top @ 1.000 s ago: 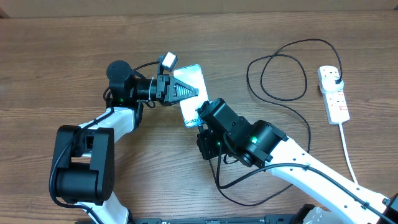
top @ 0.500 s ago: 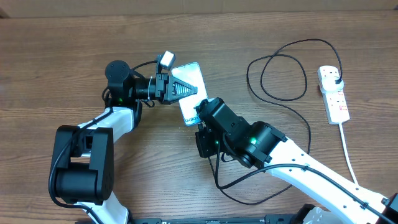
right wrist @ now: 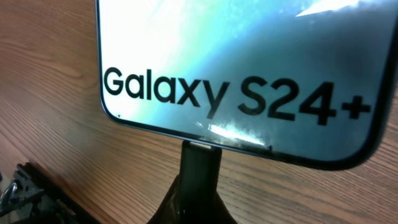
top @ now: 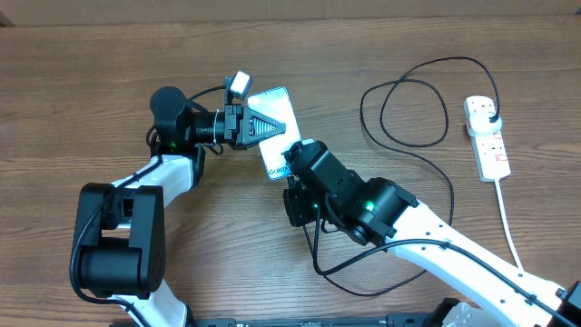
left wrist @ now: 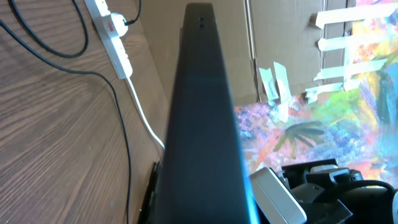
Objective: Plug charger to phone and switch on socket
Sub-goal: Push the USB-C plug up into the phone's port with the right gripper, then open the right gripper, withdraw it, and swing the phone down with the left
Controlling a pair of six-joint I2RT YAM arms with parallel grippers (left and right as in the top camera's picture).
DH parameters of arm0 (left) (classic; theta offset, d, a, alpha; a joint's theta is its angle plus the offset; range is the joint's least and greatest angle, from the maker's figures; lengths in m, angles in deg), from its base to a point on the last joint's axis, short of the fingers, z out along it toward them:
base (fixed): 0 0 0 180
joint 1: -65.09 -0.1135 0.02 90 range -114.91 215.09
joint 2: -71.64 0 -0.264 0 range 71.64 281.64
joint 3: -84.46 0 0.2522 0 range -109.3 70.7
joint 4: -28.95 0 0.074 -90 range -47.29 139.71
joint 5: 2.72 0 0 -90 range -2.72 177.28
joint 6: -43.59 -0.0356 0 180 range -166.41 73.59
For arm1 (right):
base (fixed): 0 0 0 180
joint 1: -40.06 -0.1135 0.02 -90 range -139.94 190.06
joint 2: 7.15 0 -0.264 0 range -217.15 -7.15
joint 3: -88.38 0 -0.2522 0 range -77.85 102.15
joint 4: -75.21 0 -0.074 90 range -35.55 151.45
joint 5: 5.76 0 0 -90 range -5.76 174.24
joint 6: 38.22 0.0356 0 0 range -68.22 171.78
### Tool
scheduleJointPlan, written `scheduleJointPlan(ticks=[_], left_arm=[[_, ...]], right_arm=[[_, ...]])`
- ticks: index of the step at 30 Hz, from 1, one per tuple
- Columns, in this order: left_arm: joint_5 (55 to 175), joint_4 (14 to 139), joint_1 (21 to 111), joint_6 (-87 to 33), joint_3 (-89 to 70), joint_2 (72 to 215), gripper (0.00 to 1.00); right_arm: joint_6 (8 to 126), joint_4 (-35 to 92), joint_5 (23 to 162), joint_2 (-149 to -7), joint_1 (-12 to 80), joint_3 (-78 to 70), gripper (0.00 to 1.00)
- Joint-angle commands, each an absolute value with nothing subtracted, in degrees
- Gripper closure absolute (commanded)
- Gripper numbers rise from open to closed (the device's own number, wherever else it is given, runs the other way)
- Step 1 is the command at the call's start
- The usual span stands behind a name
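Note:
The phone (top: 281, 111) goes down, screen up, onto the bare wooden tabletop next and my left gripper releases it there, since that clear spot lies below my gripper.
My left gripper (top: 261, 127) is shut on the phone (top: 281, 111) and holds it on edge above the table, lit screen facing the overhead camera. In the left wrist view the phone (left wrist: 199, 124) is a dark slab seen edge-on. My right gripper (top: 292, 171) is shut on the charger's connector tip (right wrist: 200, 167), which touches the middle of the phone's bottom edge (right wrist: 236, 62) under the "Galaxy S24+" text. The black cable (top: 451, 195) loops right to its plug (top: 491, 113) in the white socket strip (top: 487, 145). I cannot tell the switch position.
The socket strip's thick white cord (top: 510, 227) runs down the right side of the wooden table. Cable loops lie between my right arm and the strip. The strip also shows in the left wrist view (left wrist: 112, 31), near the table's edge.
My left gripper has carried the phone slightly left and up. My right gripper has followed it, keeping the connector at the phone's bottom edge.

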State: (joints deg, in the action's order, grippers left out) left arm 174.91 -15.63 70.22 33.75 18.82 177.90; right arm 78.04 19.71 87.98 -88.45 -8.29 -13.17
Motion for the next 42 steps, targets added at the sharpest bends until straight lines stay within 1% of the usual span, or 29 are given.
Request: scheduleJointPlan(ticks=[1,2,4,6,12,13,15,17,19,20,21,23,26,28,31,34,35,39,42], left_arm=[[177.82,-16.05,71.59,33.51,18.48,178.03,0.96],[177.82,-16.05,71.53,33.51,18.48,178.03,0.96],[177.80,-16.05,71.53,33.51,18.48,178.03,0.96],[177.62,-16.05,71.55,33.53,18.48,178.03,0.96],[173.40,-16.05,71.96,36.90,18.48,178.03,0.96],[172.40,-16.05,72.29,37.62,18.48,178.03,0.96],[169.60,-16.05,73.39,38.65,18.48,178.03,0.96],[166.37,-16.05,74.85,39.19,18.48,178.03,0.96],[162.15,-16.03,76.95,39.17,18.48,178.03,0.96],[159.13,-15.96,78.52,39.15,18.48,178.03,0.96],[157.12,-15.72,79.59,39.10,18.45,178.03,0.96],[152.36,-14.21,81.93,38.86,18.37,178.03,0.96],[146.45,-8.16,84.79,36.09,16.97,178.03,0.96],[143.85,-0.64,86.24,32.53,14.37,178.03,0.96],[141.12,12.37,87.75,24.02,8.68,178.03,0.96],[139.05,29.55,88.38,12.33,1.30,178.05,0.95],[139.05,38.55,88.36,5.05,-2.31,178.16,0.94],[139.29,60.28,87.16,-13.66,-8.82,178.16,0.87],[138.39,76.52,85.14,-29.13,-11.14,178.16,0.87]], right_arm=[[77.06,19.60,85.80,-88.27,-7.55,-10.44,0.80],[77.08,18.99,85.80,-88.27,-7.55,-10.44,0.75],[77.10,18.20,85.97,-88.25,-7.55,-10.33,0.62],[77.10,18.07,86.61,-87.99,-7.55,-10.20,0.53],[77.30,16.41,88.22,-84.69,-7.55,-9.30,0.35],[77.28,15.36,88.20,-83.79,-7.55,-8.99,0.29],[77.28,12.00,88.16,-81.43,-7.55,-7.97,0.23],[77.30,9.05,87.92,-78.85,-7.53,-6.96,0.18],[77.30,6.23,87.04,-75.49,-7.53,-6.26,0.09],[77.32,4.96,86.69,-72.75,-7.53,-6.13,0.02],[77.32,4.41,86.63,-70.94,-7.53,-6.13,0.00],[77.32,3.71,86.63,-67.09,-7.53,-6.13,0.00],[77.32,2.73,85.10,-61.13,-7.53,-6.15,0.00],[77.39,1.24,82.37,-57.85,-7.53,-6.15,0.00],[79.22,-1.84,76.73,-53.89,-7.53,-6.15,0.00],[81.28,-5.29,71.57,-51.44,-7.53,-6.15,0.00],[82.50,-6.67,70.06,-51.11,-7.53,-6.15,0.00],[83.35,-7.72,69.91,-51.38,-7.53,-6.44,0.00],[83.33,-7.65,69.84,-51.57,-7.53,-6.66,0.00]])
